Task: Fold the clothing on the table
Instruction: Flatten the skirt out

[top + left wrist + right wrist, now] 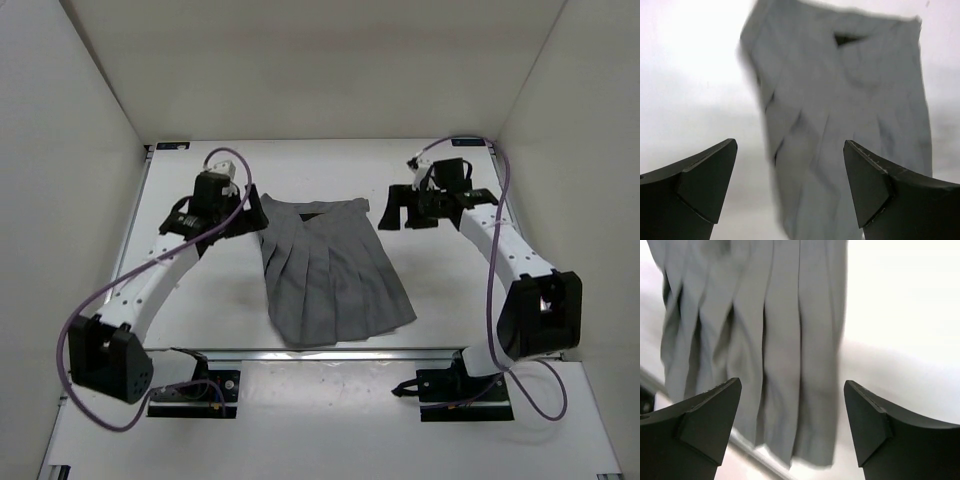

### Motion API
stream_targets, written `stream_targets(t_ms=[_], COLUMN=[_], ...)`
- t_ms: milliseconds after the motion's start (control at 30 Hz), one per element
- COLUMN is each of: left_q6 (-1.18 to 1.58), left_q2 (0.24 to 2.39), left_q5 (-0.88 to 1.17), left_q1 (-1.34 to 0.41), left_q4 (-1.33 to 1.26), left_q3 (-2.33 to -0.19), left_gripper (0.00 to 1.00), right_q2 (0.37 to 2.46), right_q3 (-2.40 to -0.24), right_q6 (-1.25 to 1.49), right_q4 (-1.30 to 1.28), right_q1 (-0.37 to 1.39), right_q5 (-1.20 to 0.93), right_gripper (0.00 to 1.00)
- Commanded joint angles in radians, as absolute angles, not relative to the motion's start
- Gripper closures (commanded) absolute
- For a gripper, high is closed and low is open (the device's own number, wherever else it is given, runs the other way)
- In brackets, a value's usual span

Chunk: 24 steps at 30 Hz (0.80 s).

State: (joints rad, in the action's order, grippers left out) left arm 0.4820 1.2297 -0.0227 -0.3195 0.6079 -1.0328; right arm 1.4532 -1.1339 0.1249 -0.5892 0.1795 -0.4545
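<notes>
The left gripper moves outward and down onto the waistband corner nearest it next, since that corner lies below the open fingers and farther outward.
The clothing (325, 275), a grey pleated skirt, lies flat on the white table (445, 285), with its waistband at the far end and its hem near the front rail. My left gripper (250, 216) hovers at the waistband's left corner. In the left wrist view it (790, 145) is open, and the blurred clothing (840, 100) lies beneath and beyond the fingers. My right gripper (400, 217) stands just right of the waistband's right corner. It (790, 382) is also open, looking down the pleats of the clothing (770, 340) with nothing between the fingers.
A metal rail (330, 353) runs along the table's front edge, just under the hem. White walls (80, 120) close in the left, back and right. Both arm bases (195, 392) and purple cables (495, 260) sit at the near side.
</notes>
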Motion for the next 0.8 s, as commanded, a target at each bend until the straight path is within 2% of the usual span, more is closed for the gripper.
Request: stream_targets(t_ms=[0,33,167,367,467,567,667,767], left_q6=[0.387,0.374,0.33,0.301,0.308,0.316,0.327,0.353], left_q2=[1.337,1.391,1.532,1.724,1.839,1.919,1.968,1.994], left_q5=[-0.032,-0.008,0.072,0.179,0.236,0.226,0.247,0.262], left_q1=[-0.276,-0.267,-0.239,-0.196,-0.176,-0.167,-0.144,-0.12], left_q4=[0.49,0.445,0.283,0.183,0.166,0.196,0.178,0.172], left_q3=[-1.138,-1.163,-1.192,-1.287,-1.38,-1.482,-1.515,-1.513], left_gripper=[0.01,0.02,0.16,0.18,0.16,0.14,0.15,0.15], right_q2=[1.546,1.568,1.75,2.034,2.164,2.271,2.335,2.371], right_q3=[-1.259,-1.29,-1.397,-1.713,-1.851,-1.995,-2.054,-2.089], right_q6=[0.052,0.049,0.075,0.048,0.014,0.038,0.069,0.086], right_q4=[-0.514,-0.48,-0.41,-0.547,-0.593,-0.64,-0.66,-0.692], right_q1=[0.164,0.155,0.111,0.172,0.216,0.225,0.21,0.204], right_q5=[-0.439,-0.437,-0.534,-0.523,-0.398,-0.42,-0.384,-0.4], right_gripper=[0.18,0.18,0.19,0.2,0.15,0.15,0.17,0.3])
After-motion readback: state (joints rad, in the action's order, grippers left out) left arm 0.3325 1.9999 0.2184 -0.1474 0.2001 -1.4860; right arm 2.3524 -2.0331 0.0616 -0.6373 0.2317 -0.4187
